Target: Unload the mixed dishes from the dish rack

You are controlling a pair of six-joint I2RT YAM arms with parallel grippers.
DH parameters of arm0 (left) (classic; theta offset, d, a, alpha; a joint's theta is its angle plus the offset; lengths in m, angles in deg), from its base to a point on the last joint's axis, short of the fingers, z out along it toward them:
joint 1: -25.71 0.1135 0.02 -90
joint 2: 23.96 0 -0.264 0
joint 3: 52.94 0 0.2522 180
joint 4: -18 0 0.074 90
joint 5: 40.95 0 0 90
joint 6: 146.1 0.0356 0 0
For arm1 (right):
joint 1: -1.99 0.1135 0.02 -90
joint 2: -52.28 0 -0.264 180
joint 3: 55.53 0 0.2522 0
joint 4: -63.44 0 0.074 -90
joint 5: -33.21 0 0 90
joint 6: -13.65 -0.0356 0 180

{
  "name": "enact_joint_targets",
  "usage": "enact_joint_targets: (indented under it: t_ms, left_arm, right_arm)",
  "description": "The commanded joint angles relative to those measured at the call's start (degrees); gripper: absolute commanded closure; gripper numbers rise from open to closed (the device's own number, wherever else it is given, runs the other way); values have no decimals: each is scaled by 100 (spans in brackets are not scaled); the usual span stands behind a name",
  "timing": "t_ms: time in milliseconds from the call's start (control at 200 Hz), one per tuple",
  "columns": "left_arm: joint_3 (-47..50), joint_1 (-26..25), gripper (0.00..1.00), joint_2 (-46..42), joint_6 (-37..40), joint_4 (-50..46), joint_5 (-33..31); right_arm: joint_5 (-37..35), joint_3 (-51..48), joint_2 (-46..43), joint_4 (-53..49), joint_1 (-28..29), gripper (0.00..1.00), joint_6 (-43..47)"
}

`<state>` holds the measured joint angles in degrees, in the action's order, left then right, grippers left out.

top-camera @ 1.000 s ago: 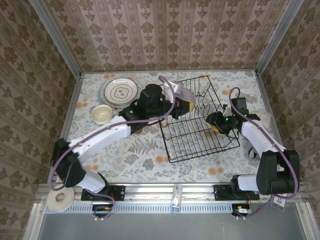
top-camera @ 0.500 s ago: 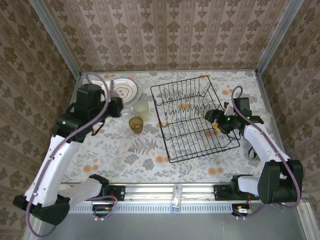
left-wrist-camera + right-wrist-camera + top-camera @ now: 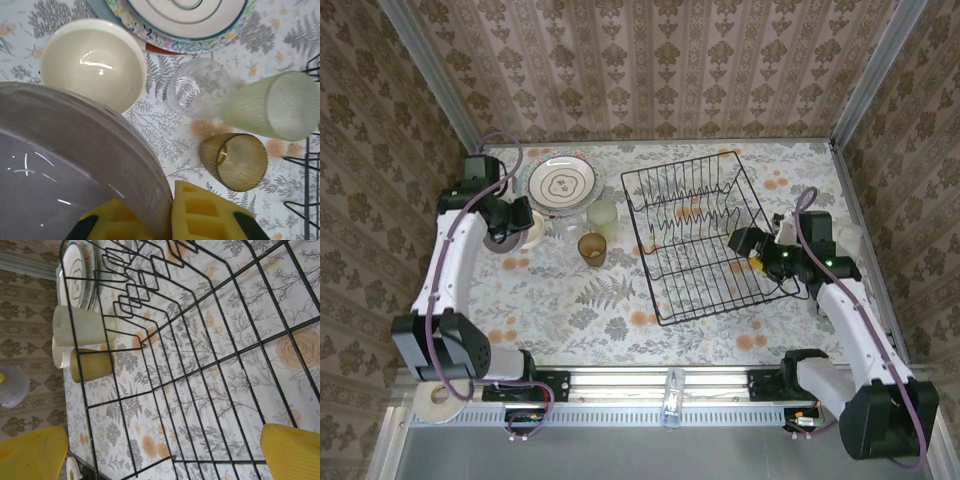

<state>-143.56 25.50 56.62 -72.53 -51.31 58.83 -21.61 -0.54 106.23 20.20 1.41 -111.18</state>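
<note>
The left gripper carries the lilac bowl (image 3: 65,165) over the cream bowl's opening (image 3: 94,67) next. It then lowers and releases the lilac bowl's rim, since the cream bowl stands upright and empty.
My left gripper (image 3: 170,216) is shut on the rim of the lilac bowl (image 3: 65,165), held high above the table beside the cream bowl (image 3: 92,62). In the top view this gripper (image 3: 516,222) is at the far left, by the patterned plate (image 3: 561,183). The clear glass (image 3: 197,92), pale-green cup (image 3: 272,107) and amber-brown cup (image 3: 235,162) stand on the table between the bowls and the dish rack (image 3: 705,235). The black wire rack holds nothing. My right gripper (image 3: 755,250) is open at the rack's right side, with only the rack's wires (image 3: 165,405) between its yellow fingers (image 3: 292,447).
The plate (image 3: 185,20) lies flat at the back left. Metal rails edge the table on the left and right. A white tape roll (image 3: 438,400) lies off the table at the near left corner.
My left arm carried the lilac bowl out of the rack and across to the far left, over by the cream bowl. The right gripper opened wide and drew back a little.
</note>
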Motion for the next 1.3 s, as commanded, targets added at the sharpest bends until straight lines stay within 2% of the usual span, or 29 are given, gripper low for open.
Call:
enact_joint_targets:
  t_ms: [0,510,1295]
  left_arm:
    - [-484,82,100,300,363,182,43]
    - [-1338,190,100,2131,519,214,-45]
    - [-1609,-72,98,3005,509,260,-682]
  right_arm:
    - [151,-188,-335,-420,32,0,29]
    - [112,-396,-613,-577,23,0,81]
    - [103,-445,-408,-390,23,0,9]
